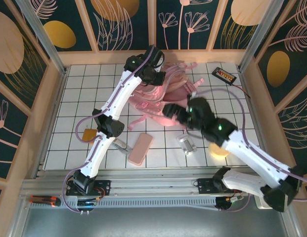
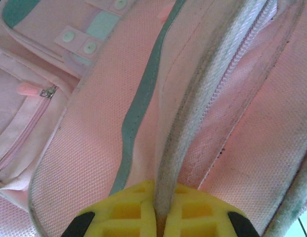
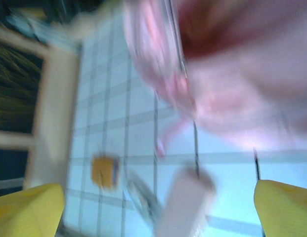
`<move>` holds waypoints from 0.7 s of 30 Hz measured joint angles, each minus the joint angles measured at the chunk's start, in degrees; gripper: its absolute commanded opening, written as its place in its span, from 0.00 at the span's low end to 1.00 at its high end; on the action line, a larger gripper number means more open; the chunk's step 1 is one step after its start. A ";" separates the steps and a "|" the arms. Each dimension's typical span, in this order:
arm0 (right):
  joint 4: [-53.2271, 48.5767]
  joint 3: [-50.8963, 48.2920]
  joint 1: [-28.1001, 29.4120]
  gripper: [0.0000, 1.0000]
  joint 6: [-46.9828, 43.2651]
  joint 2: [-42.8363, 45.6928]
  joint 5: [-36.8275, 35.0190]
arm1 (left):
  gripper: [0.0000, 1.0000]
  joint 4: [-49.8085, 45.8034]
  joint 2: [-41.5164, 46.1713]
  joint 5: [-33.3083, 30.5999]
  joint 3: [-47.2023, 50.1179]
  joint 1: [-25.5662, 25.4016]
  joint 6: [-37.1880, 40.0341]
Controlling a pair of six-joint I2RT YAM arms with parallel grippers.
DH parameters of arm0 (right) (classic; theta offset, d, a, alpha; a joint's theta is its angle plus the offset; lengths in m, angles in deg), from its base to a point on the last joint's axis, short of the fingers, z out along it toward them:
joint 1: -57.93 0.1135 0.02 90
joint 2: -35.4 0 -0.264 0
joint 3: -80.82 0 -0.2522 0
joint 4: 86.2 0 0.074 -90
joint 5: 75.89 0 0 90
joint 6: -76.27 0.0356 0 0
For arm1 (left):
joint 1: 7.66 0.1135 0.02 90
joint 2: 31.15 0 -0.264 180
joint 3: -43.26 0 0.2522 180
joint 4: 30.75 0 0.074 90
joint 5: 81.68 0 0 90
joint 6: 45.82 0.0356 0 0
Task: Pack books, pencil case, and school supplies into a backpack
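Next, my empty right gripper will draw back from the backpack [image 1: 175,91] and lower over the pencil case's far end [image 1: 144,138], since the case lies below it, nearer my base.
The pink backpack [image 1: 175,91] lies at the back middle of the table. My left gripper [image 1: 159,74] is at its top; in the left wrist view its yellow fingers [image 2: 128,210] are shut on a grey-white piped edge of the backpack [image 2: 94,148]. My right gripper [image 1: 169,109] hovers open by the backpack's near edge, nothing between its fingers [image 3: 32,207]. The pencil case [image 1: 140,149] [image 3: 185,205] lies at the front. An orange-brown pad [image 1: 90,134] [image 3: 105,171] and silver clips [image 1: 122,145] [image 1: 187,144] lie beside it. A round yellow thing [image 1: 218,150] peeks from under my right arm. The navy book is hidden.
A black slab with an orange label [image 1: 224,75] sits at the back right with its cable. Wooden walls [image 1: 59,94] ring the white tiled table [image 1: 79,94]. The right wrist view is motion-blurred.
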 measured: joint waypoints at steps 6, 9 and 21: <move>-6.05 -9.44 5.88 0.99 7.61 3.67 -6.47 | 0.00 1.44 6.40 -3.80 12.22 -0.02 0.31; -6.36 -6.36 6.21 0.99 5.33 -2.03 -6.49 | 0.00 4.33 14.80 -7.48 26.08 0.00 0.79; -9.27 17.90 12.52 0.99 -5.42 -39.65 -0.13 | 0.00 18.56 34.51 -6.29 59.19 2.84 0.81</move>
